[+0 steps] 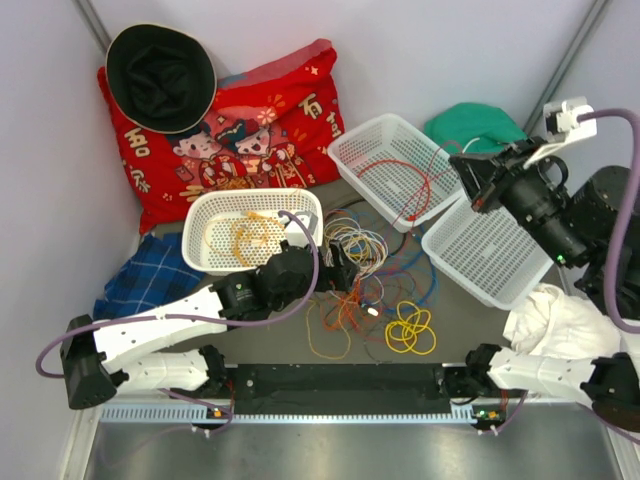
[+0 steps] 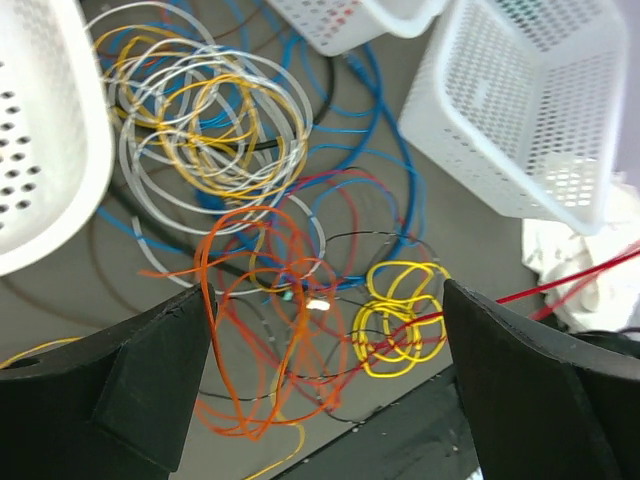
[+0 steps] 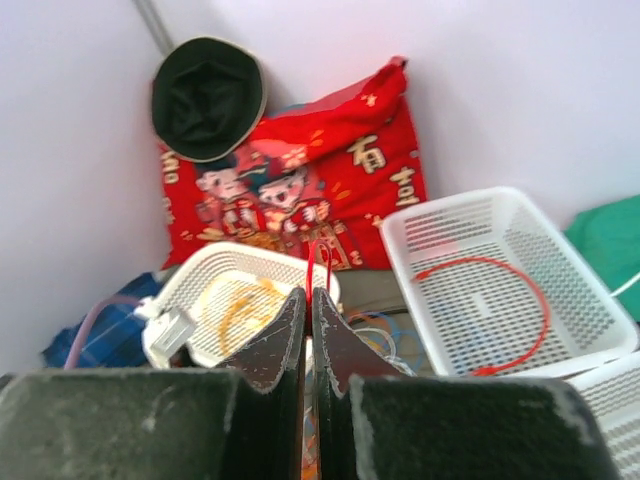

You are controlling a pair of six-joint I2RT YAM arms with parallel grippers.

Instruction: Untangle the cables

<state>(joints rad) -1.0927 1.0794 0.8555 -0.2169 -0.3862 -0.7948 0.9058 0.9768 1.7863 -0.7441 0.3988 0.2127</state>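
Note:
I should next swing the fingers of my left gripper to the right in its wrist view, because the taut red cable [image 2: 556,283] stretches there above the pile.
The cables [image 1: 360,280] lie in a tangled pile at the table's middle: a grey-white and yellow coil [image 2: 200,120], blue wire [image 2: 370,130], a red and orange tangle [image 2: 250,330] and a small yellow coil [image 2: 400,320]. My left gripper [image 1: 347,268] hovers low over the pile. In the left wrist view it [image 2: 325,300] is open wide and empty, with the red and orange tangle below it. My right gripper [image 1: 462,172] is raised at the right. In the right wrist view it [image 3: 310,295] is shut on a thin red wire [image 3: 318,262]. That red wire [image 2: 560,285] runs down to the red and orange tangle.
An oval white basket [image 1: 252,228] holds an orange-yellow cable. A white basket [image 1: 395,165] at the back holds a red cable. Another white basket [image 1: 487,250] stands at the right. Red cushion [image 1: 240,130], black hat [image 1: 160,75], green cloth [image 1: 475,125], white cloth [image 1: 550,320], plaid cloth [image 1: 140,275] ring the area.

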